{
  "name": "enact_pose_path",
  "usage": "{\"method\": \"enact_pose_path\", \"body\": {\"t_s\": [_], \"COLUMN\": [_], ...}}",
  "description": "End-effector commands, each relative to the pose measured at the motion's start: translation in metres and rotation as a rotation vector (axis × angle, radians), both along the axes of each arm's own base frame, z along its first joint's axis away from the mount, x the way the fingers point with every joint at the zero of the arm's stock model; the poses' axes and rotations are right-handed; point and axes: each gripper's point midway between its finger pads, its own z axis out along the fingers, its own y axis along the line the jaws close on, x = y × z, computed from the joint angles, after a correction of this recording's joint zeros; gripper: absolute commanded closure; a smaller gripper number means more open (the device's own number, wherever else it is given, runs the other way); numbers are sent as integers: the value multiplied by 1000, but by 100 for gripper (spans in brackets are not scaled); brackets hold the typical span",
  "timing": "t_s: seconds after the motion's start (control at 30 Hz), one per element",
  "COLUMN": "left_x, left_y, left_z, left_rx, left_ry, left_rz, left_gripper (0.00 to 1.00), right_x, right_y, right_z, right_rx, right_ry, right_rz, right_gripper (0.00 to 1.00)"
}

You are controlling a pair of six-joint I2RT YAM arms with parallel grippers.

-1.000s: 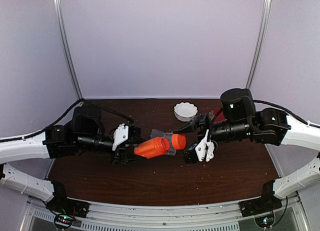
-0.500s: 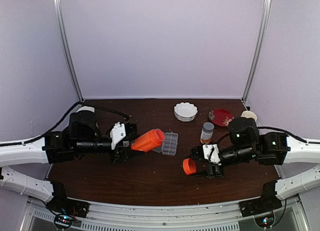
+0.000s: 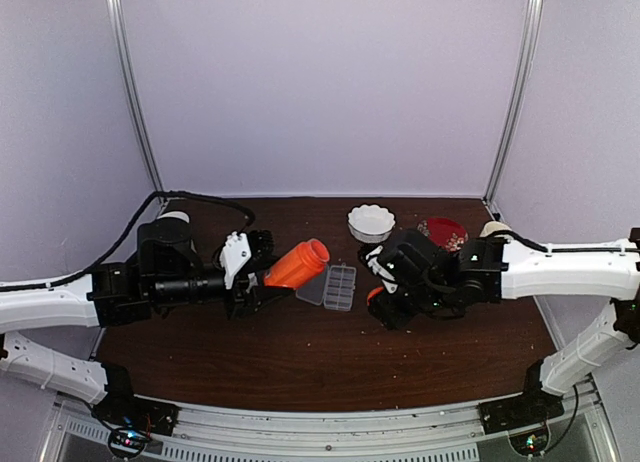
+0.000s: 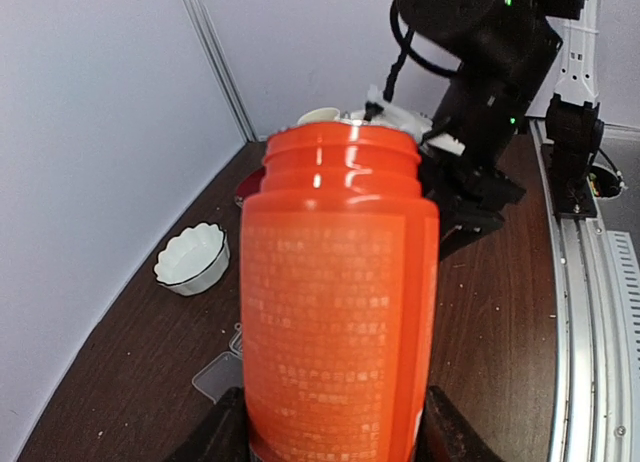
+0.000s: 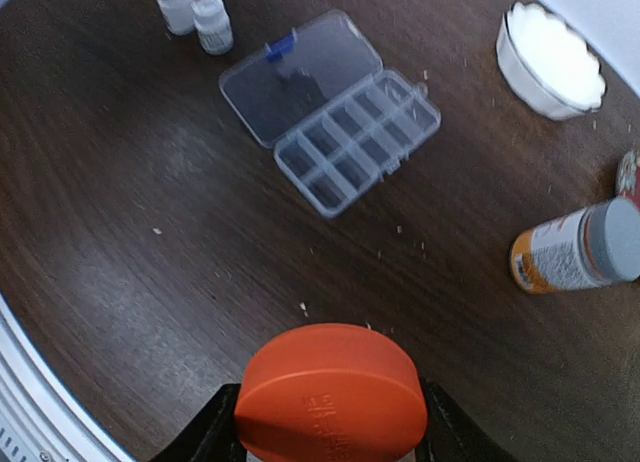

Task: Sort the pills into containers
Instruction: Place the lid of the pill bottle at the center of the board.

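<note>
My right gripper should go down to the bare table point(image 3: 374, 318) point(image 5: 352, 290) beside the organizer box and let go of the orange cap, because that spot is clear of containers.
My left gripper point(image 3: 262, 272) is shut on an open orange bottle point(image 3: 297, 264), tilted with its mouth toward the right arm. The bottle fills the left wrist view point(image 4: 335, 302). My right gripper point(image 3: 378, 294) is shut on the bottle's orange cap point(image 5: 330, 392) and holds it above the table. The clear organizer box point(image 3: 340, 287) lies between the grippers with its lid open. In the right wrist view its compartments point(image 5: 358, 140) look empty. I see no pills for certain, only tiny whitish specks point(image 5: 303, 306) on the table.
A white scalloped bowl point(image 3: 371, 222) and a red dish point(image 3: 441, 232) sit at the back. A grey-capped bottle with an orange label point(image 5: 575, 247) stands right of the organizer. Two tiny white bottles point(image 5: 192, 12) stand beyond the lid.
My right gripper carried the orange cap away from the bottle, down to the front right, then back toward the organizer. The left gripper drew the bottle back and tilted its mouth upward.
</note>
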Motion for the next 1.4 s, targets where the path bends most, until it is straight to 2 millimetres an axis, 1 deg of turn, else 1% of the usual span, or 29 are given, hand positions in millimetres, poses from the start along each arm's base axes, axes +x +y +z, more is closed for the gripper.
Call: {"method": "enact_pose_path", "body": {"t_s": [0.0,0.1,0.23,0.4,0.47,0.5,0.53,0.57,0.67,0.7,0.77,0.83,0.87,0.93,1.07,1.13,1.2,1.27,1.33,1.37], "left_x": [2,2,1,-2,0,1,2,2,5,6,8,13,20,32,41,46,53,61,67,67], "left_y": [-6,-4,-3,-5,-6,-6,-7,-7,-7,-6,-5,-4,-2,4,0,2,8,18,28,29], "left_z": [20,19,19,13,9,7,6,6,6,7,8,8,9,5,3,2,3,3,1,0], "left_rx": [-74,-72,-72,-70,-63,-60,-59,-58,-64,-67,-74,-87,-91,-74,-66,-80,-110,-143,-172,-178], "left_ry": [-5,1,3,20,35,40,44,45,44,41,37,52,71,125,160,183,206,231,244,247], "left_rz": [8,12,15,-5,3,10,15,16,32,36,50,85,130,225,271,315,378,462,530,535], "left_gripper": [80,80,80,80,82,83,84,84,85,85,87,93,100,100,100,100,100,100,100,100], "right_x": [1,2,0,-8,-13,-14,-13,-12,-6,-3,3,6,8,12,19,22,27,30,32,33], "right_y": [-30,-31,-42,-46,-43,-43,-42,-42,-42,-43,-42,-41,-40,-39,-38,-38,-39,-42,-44,-46], "right_z": [-56,-87,-122,-154,-159,-160,-159,-157,-142,-135,-119,-105,-98,-86,-64,-55,-45,-36,-31,-29], "right_rx": [-89,-41,-99,-192,-189,-192,-191,-190,-165,-155,-127,-103,-88,-56,11,41,70,87,95,96], "right_ry": [167,266,342,413,450,453,452,447,401,375,330,295,277,242,175,147,113,83,58,51], "right_rz": [-171,-198,-227,-214,-197,-194,-190,-190,-195,-201,-202,-195,-191,-190,-200,-211,-232,-250,-262,-267], "right_gripper": [100,100,99,93,89,84,79,70,28,18,16,16,16,17,20,21,22,22,22,22]}}
